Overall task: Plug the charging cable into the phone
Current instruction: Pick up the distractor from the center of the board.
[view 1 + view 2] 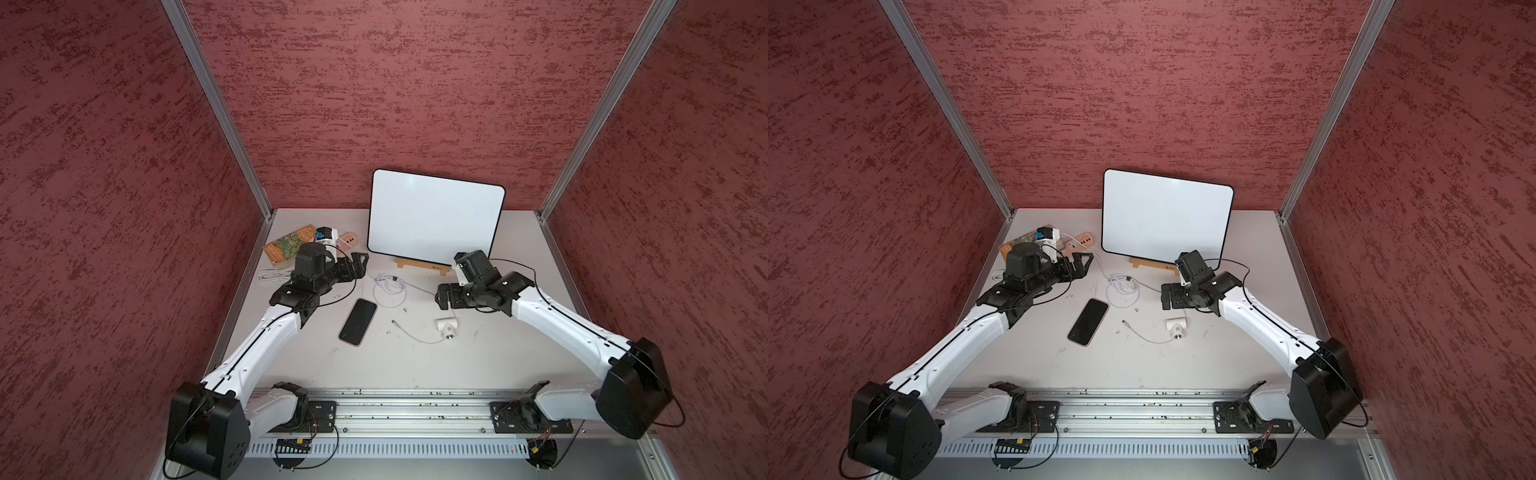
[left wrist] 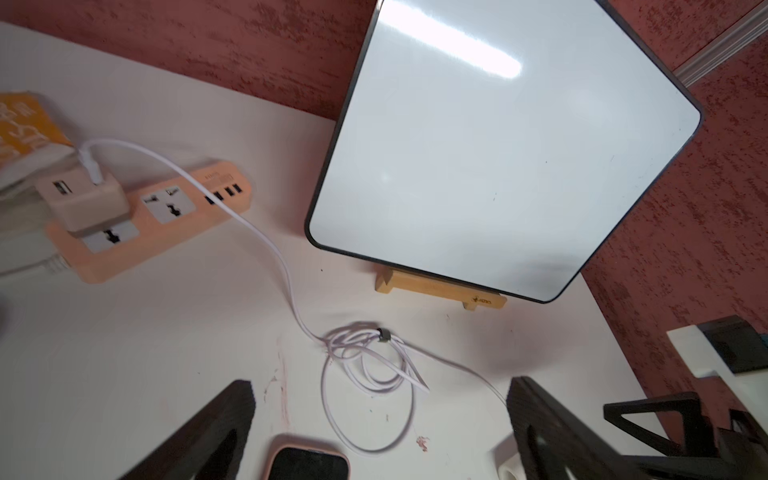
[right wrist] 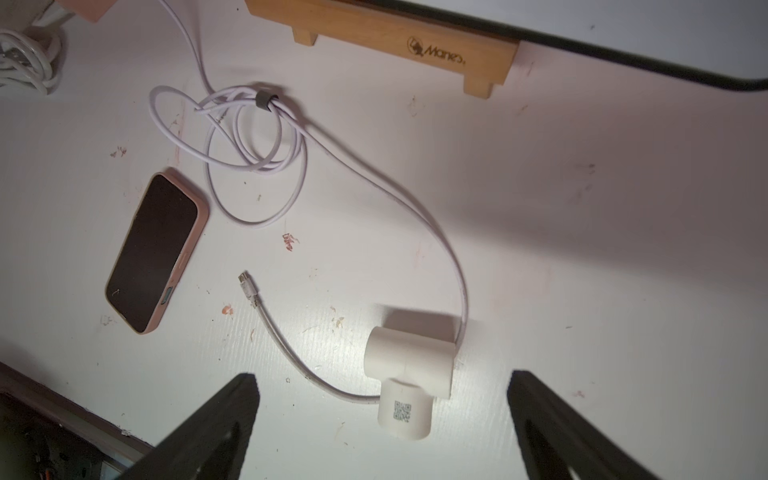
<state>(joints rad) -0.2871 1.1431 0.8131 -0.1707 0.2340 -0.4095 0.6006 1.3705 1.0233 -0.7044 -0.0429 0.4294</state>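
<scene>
My right gripper should next lower its open fingers astride the ends of the crossbar of the white T-shaped block (image 1: pixel 446 324) (image 3: pixel 410 359) below it, since the block covers the cable.
The phone (image 1: pixel 358 321) lies flat, black screen up, mid-table, also seen in the right wrist view (image 3: pixel 158 249). The charging cable's loose coil (image 1: pixel 388 291) lies just behind it. Its silvery connector tip (image 3: pixel 243 276) rests free on the table right of the phone. Its far end runs to a charger block (image 2: pixel 89 203) plugged into a power strip. My left gripper (image 1: pixel 357 266) hangs open behind and left of the phone, with the coil (image 2: pixel 370 374) ahead of its fingers. To the right of the coil my right gripper (image 1: pixel 442 297) is open and empty.
A white T-shaped block (image 3: pixel 409 374) sits on the cable's last stretch, under my right gripper. A whiteboard (image 1: pixel 434 220) leans on a wooden stand (image 1: pixel 419 266) at the back. A peach power strip (image 2: pixel 166 216), a printed packet (image 1: pixel 286 245) and a bundled white cord (image 1: pixel 272 275) lie back left.
</scene>
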